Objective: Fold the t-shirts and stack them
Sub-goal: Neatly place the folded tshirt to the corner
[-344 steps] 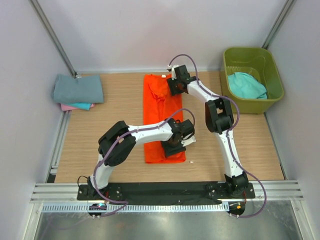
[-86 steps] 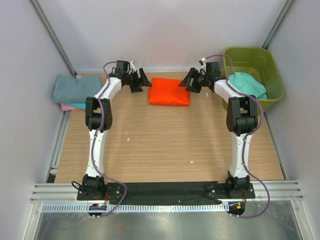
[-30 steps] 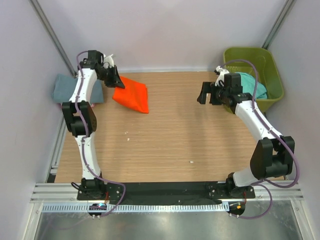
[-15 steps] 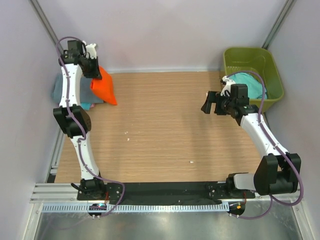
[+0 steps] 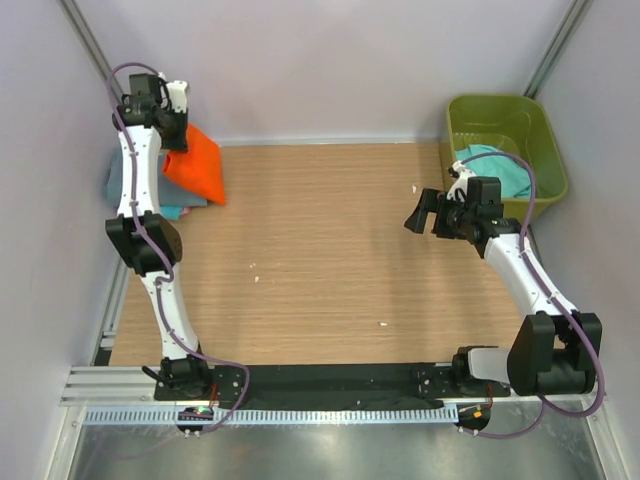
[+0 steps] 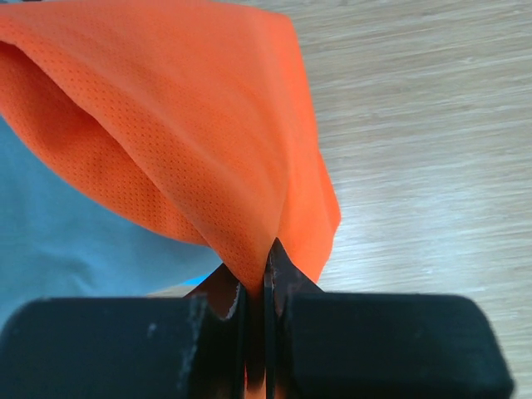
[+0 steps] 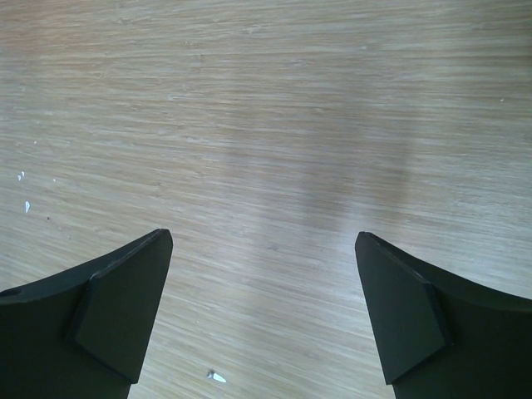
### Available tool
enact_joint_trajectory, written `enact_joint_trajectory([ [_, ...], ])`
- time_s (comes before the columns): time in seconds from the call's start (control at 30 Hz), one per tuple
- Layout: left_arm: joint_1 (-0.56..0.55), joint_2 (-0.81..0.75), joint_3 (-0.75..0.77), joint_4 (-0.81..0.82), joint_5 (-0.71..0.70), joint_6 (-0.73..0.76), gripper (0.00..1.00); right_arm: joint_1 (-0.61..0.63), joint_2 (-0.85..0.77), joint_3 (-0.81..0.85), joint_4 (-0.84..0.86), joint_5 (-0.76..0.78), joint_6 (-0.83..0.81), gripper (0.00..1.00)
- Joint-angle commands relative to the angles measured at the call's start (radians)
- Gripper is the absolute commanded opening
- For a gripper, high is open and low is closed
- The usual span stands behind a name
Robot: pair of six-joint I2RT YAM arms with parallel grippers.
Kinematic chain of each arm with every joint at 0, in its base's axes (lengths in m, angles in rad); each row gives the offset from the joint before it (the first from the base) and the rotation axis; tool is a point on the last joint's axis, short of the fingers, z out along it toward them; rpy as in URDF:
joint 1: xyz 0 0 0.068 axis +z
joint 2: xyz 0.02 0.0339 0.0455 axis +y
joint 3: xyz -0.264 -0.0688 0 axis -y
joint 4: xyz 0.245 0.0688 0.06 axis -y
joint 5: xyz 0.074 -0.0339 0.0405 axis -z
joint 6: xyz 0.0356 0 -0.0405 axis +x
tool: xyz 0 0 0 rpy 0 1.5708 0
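The orange t-shirt overhangs the stack's edge, so my left gripper moves to the left in the top view, over the grey-blue t-shirt (image 6: pixel 71 224), and releases next.
The folded bright orange t-shirt (image 5: pixel 195 167) hangs from my left gripper (image 5: pixel 172 135) at the far left, over the edge of the stack of folded t-shirts (image 5: pixel 118 182). In the left wrist view the jaws are shut on a pinch of the orange t-shirt (image 6: pixel 191 141), with the grey-blue t-shirt (image 6: pixel 58 241) of the stack below. My left gripper (image 6: pixel 259 278) holds the cloth by one edge. My right gripper (image 5: pixel 424 212) hovers open over bare wood at the right, its fingers (image 7: pixel 125 299) wide apart with nothing between them. Another teal t-shirt (image 5: pixel 500 168) lies in the tub.
An olive-green plastic tub (image 5: pixel 505 115) stands at the back right corner. White walls close the table on three sides, with metal rails along the left edge (image 5: pixel 118 290). A few small white specks (image 5: pixel 382 323) lie on the wood.
My left gripper has carried the orange t-shirt left from the back middle of the table to the stack. My right arm has drawn back and up, staying open.
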Motion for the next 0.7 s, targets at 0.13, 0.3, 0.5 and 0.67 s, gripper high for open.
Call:
enact_joint_trajectory([
  [0.13, 0.041, -0.056, 0.065, 0.056, -0.082, 0.041, 0.00, -0.036, -0.034, -0.022, 0.054, -0.038, 0.030, 0.98],
  [0.3, 0.060, -0.053, 0.079, 0.064, -0.112, 0.055, 0.00, -0.051, -0.031, -0.031, 0.064, -0.048, 0.049, 0.98],
  [0.5, 0.080, -0.044, 0.097, 0.092, -0.194, 0.089, 0.00, -0.065, -0.037, -0.047, 0.069, -0.063, 0.063, 0.98],
  [0.67, 0.086, -0.024, 0.099, 0.109, -0.246, 0.120, 0.00, -0.077, -0.046, -0.067, 0.078, -0.077, 0.079, 0.98],
])
